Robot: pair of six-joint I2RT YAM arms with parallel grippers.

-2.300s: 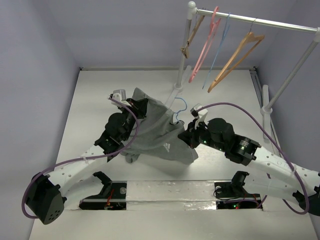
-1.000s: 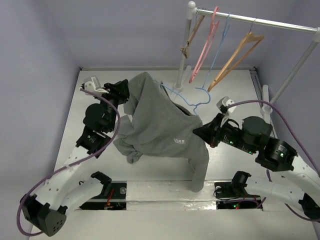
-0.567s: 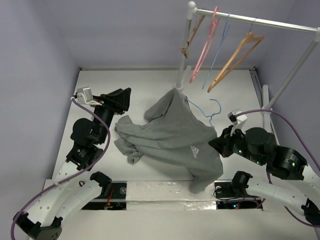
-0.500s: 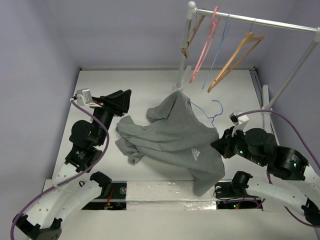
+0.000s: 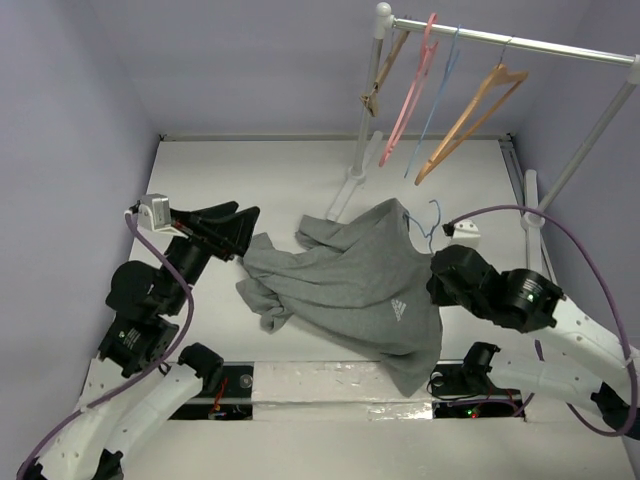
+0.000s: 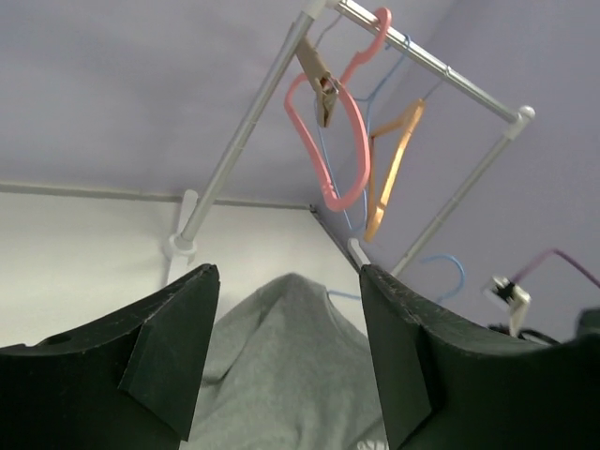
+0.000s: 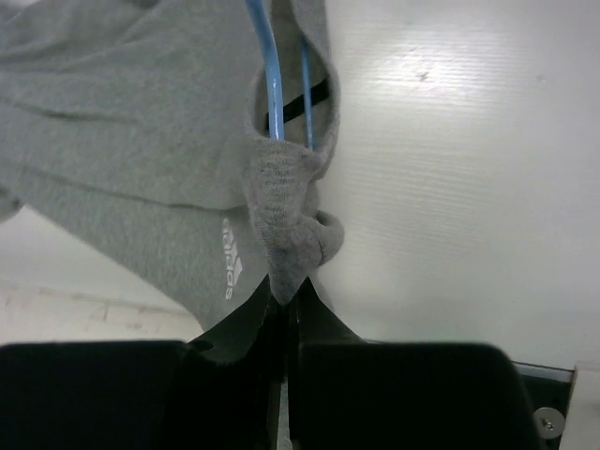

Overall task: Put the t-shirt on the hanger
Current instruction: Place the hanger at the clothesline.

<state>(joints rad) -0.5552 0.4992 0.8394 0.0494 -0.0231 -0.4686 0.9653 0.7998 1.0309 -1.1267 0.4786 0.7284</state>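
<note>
My right gripper moves up and outward next, lowers the hook onto that empty stretch (image 5: 592, 54) and releases the collar. The rack's bar is empty past the wooden hanger.
The grey t-shirt (image 5: 345, 285) lies spread and sagging across the middle of the table, its white logo (image 5: 398, 311) facing up. The light-blue hanger (image 5: 430, 215) pokes its hook out of the collar; the rest is hidden inside the cloth. My right gripper (image 5: 437, 273) is shut on a bunched fold of the collar (image 7: 286, 234), beside the blue hanger wires (image 7: 272, 84). My left gripper (image 5: 243, 232) stands open just left of the t-shirt and holds nothing. In the left wrist view, the t-shirt (image 6: 281, 375) lies beyond the gap between the fingers (image 6: 169, 347).
A clothes rack (image 5: 500, 38) stands at the back right with a pink hanger (image 5: 410, 100), a tan wooden hanger (image 5: 470, 110) and a thin blue one (image 5: 440, 90). Its posts and feet (image 5: 350, 185) stand just behind the t-shirt. Purple walls close in the table.
My left gripper let go of the t-shirt, opened and drew back to the left. The cloth dropped from its raised stretch and sagged onto the table. The right gripper kept its hold and shifted to the right.
</note>
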